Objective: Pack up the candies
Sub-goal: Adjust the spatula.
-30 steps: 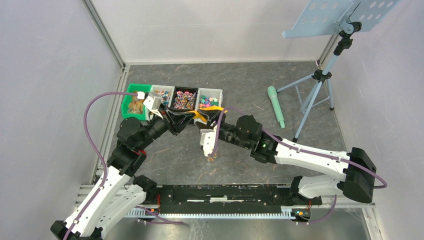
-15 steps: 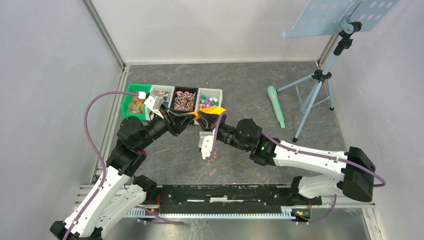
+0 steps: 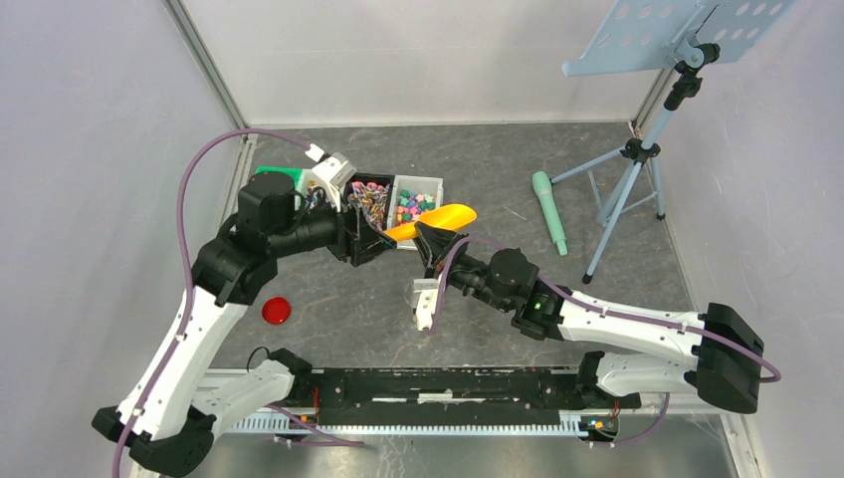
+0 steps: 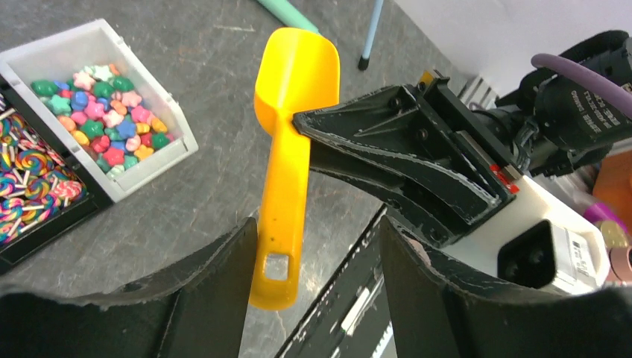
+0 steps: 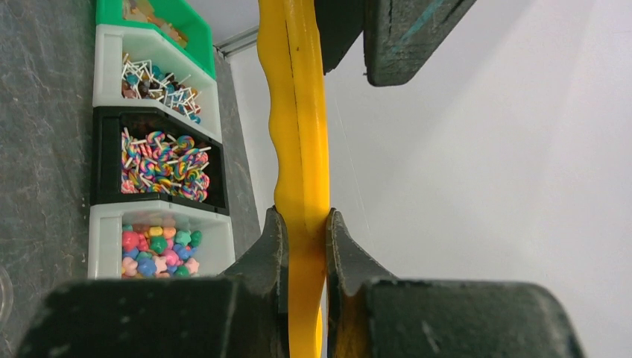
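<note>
My left gripper lowers over the handle next, to bring the scoop's handle [image 3: 402, 232] [image 4: 283, 212] midway between the left gripper's fingers.
The candies are small coloured star-shaped sweets [image 3: 416, 202] in a white bin, also in the left wrist view [image 4: 104, 112] and the right wrist view [image 5: 156, 250]. Swirled lollipops [image 3: 366, 199] fill the black bin beside it. My right gripper [image 3: 426, 237] is shut on the handle of the orange scoop [image 3: 443, 216], as the right wrist view [image 5: 305, 216] shows. My left gripper [image 3: 370, 244] is open around the handle's end [image 4: 277, 268]. The handle lies against its left finger [image 4: 223, 283], with a wide gap to the other finger.
A row of bins runs from a green one [image 3: 282, 176] to the white candy bin [image 3: 435, 183]. A red round lid [image 3: 277, 311] lies on the grey floor at the left. A teal stick [image 3: 548, 211] and a stand's tripod [image 3: 625, 189] are at the right.
My left arm has lifted and swung back left, uncovering the red lid. The scoop has moved to the right in my right gripper.
</note>
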Robot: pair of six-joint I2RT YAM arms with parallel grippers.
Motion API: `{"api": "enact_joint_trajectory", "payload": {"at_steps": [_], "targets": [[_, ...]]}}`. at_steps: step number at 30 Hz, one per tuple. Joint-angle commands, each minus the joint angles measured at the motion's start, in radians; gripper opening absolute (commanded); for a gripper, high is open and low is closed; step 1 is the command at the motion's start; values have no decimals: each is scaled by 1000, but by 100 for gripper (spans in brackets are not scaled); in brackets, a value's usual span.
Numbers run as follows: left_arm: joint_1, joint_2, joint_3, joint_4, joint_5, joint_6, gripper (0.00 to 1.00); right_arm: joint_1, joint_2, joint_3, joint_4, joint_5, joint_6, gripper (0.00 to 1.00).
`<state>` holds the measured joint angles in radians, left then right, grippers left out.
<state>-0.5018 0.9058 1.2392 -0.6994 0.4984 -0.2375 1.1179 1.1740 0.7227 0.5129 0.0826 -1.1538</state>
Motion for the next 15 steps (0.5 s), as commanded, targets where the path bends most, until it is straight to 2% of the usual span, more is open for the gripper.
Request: {"api": "enact_joint_trajectory", "payload": {"at_steps": [1, 10, 15], "targets": [[-2, 61, 167, -241, 57, 195, 68, -9, -30, -17, 18, -6, -37, 0], [-26, 184, 260, -310, 60, 265, 69, -10, -42, -42, 64, -9, 2, 0], [-86, 225, 251, -312, -61, 276, 69, -11, -49, -66, 111, -36, 23, 0]]}}
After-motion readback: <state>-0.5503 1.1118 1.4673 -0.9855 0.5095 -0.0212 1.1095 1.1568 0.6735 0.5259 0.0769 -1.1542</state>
